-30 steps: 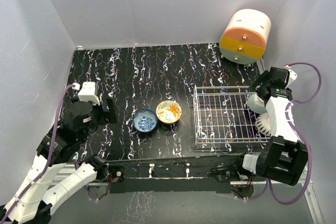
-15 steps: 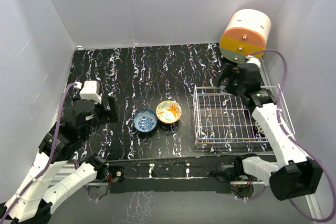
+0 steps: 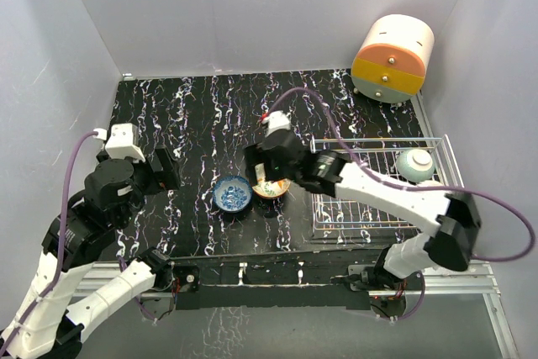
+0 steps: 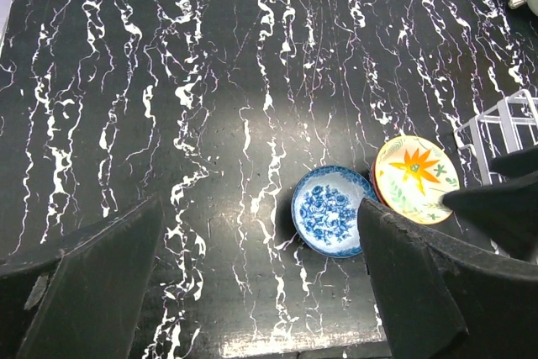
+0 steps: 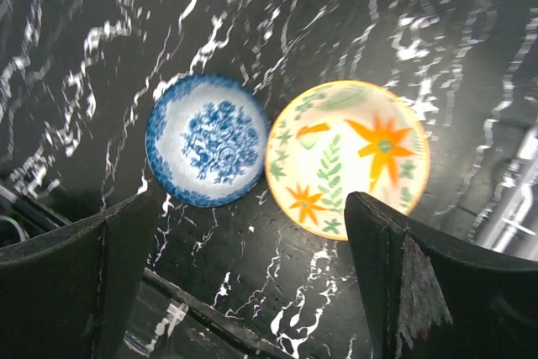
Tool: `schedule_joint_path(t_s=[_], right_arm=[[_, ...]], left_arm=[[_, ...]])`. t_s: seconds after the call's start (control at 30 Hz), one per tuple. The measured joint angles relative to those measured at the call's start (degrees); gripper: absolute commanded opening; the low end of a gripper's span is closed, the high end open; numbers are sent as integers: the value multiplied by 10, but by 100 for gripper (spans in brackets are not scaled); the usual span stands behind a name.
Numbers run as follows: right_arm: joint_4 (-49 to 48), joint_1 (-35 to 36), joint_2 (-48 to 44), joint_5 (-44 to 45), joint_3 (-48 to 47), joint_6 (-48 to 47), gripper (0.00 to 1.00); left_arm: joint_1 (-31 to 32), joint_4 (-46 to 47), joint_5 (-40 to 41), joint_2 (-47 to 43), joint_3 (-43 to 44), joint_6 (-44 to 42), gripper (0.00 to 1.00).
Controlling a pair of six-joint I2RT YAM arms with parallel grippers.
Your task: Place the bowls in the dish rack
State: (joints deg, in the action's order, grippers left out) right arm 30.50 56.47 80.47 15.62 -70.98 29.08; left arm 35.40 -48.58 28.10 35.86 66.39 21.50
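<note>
The blue bowl's rim (image 3: 216, 202) (image 5: 153, 158) opposite the cream bowl is below my right gripper and to its left in the top view, so my right gripper needs to move down and across to it next.
A blue floral bowl (image 3: 231, 194) and a cream bowl with orange flowers (image 3: 271, 188) sit side by side on the black marbled table. Both show in the left wrist view (image 4: 332, 210) (image 4: 416, 178) and the right wrist view (image 5: 208, 150) (image 5: 347, 157). The white wire dish rack (image 3: 336, 216) stands at the right and holds a pale green bowl (image 3: 415, 164). My right gripper (image 3: 265, 166) (image 5: 248, 208) is open and empty, hovering over the two bowls. My left gripper (image 3: 164, 170) (image 4: 261, 208) is open and empty, left of the blue bowl.
A cream-and-orange round drawer unit (image 3: 392, 58) stands at the back right corner. Grey walls close in the table on three sides. The rack's corner shows at the right edge of the left wrist view (image 4: 504, 124).
</note>
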Motion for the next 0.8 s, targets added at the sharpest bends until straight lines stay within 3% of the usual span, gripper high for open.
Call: schedule_joint_path(t_s=[0.27,0.5,0.67,0.8], right_arm=[[-47,85,143,-59,-18,-66,93],[-104,91,208,-113,-42,-106,92],[-122,90,288,-133,-80,-127,81],[-123,90,329,-137,-94,-134,65]], left_arm=[[0,-24,24,-1,10,6,97],[0,-29,69,-26,42,13,97],[0,-29,92,-47,51,16,97],[0,-30,103,-53,52,17,97]])
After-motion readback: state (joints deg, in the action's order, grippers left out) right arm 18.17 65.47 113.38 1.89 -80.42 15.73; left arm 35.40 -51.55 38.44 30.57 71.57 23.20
